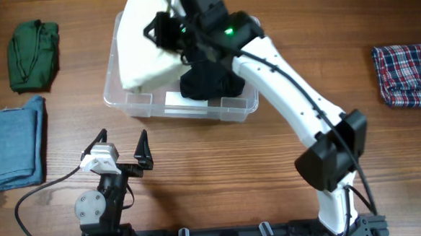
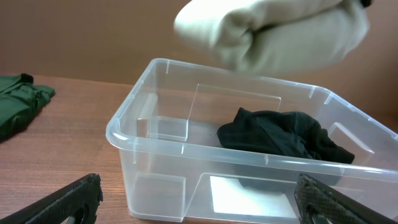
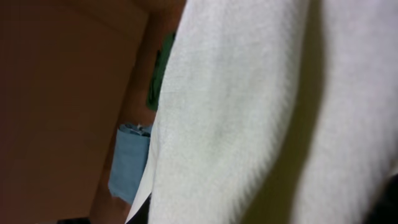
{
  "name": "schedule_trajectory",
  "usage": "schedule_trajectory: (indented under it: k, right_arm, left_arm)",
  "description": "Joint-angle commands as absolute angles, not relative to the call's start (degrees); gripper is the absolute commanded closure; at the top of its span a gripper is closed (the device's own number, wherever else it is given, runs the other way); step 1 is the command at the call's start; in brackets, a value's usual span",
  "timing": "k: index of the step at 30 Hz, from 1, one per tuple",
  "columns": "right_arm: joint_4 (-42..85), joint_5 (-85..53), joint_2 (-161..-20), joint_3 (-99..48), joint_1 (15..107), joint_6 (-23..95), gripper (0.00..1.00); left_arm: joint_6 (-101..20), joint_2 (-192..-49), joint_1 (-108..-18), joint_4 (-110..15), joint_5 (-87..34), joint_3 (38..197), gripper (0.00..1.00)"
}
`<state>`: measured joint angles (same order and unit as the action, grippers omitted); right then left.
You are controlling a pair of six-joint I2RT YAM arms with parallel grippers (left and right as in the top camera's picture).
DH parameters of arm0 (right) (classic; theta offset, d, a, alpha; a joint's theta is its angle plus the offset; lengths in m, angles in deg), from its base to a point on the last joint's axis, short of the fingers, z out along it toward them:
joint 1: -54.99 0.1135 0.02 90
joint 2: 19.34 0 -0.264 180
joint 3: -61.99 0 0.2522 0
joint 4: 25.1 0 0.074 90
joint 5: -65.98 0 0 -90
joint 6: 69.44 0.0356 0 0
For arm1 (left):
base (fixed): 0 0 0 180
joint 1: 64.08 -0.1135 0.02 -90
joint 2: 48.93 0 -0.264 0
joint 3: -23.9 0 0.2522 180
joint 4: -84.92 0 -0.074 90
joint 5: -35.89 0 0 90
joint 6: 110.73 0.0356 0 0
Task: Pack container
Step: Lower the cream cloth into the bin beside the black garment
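Observation:
The container's end free of the black garment (image 1: pixel 205 82) is below my right gripper and to its left in the overhead view. My right gripper should lower the cloth there and let go of it.
The clear container (image 1: pixel 134 104) stands at the table's middle back, with a black garment (image 1: pixel 205 82) inside at its right; both show in the left wrist view, the container (image 2: pixel 134 134) and the black garment (image 2: pixel 280 137). My right gripper (image 1: pixel 173 26) is shut on a cream folded cloth (image 1: pixel 145 49) and holds it above the container's left half. The cloth hangs over the bin in the left wrist view (image 2: pixel 280 31) and fills the right wrist view (image 3: pixel 261 112), hiding the fingers. My left gripper (image 1: pixel 122 148) is open and empty in front of the container, its fingers apart (image 2: pixel 199 202).
A green garment (image 1: pixel 32 55) lies at the far left back, folded blue jeans (image 1: pixel 10 143) at the left edge, and a red plaid cloth (image 1: pixel 409 75) at the right edge. The right arm reaches across the table's right middle.

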<state>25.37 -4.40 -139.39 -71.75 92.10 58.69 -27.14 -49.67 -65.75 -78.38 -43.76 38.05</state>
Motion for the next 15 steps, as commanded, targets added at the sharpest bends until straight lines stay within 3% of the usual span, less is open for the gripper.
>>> schedule_trajectory:
  k: [1, 15]
  right_arm:
    - [22.9, -5.3, -141.1, -72.1, 92.7, 60.1, 0.96]
    - [20.4, -4.0, -145.8, -72.1, 94.0, 59.6, 0.96]
  left_arm:
    - [-27.6, -49.3, -66.1, -77.9, -43.9, 38.0, 0.0]
    - [-27.6, -49.3, -66.1, -77.9, -43.9, 38.0, 0.0]
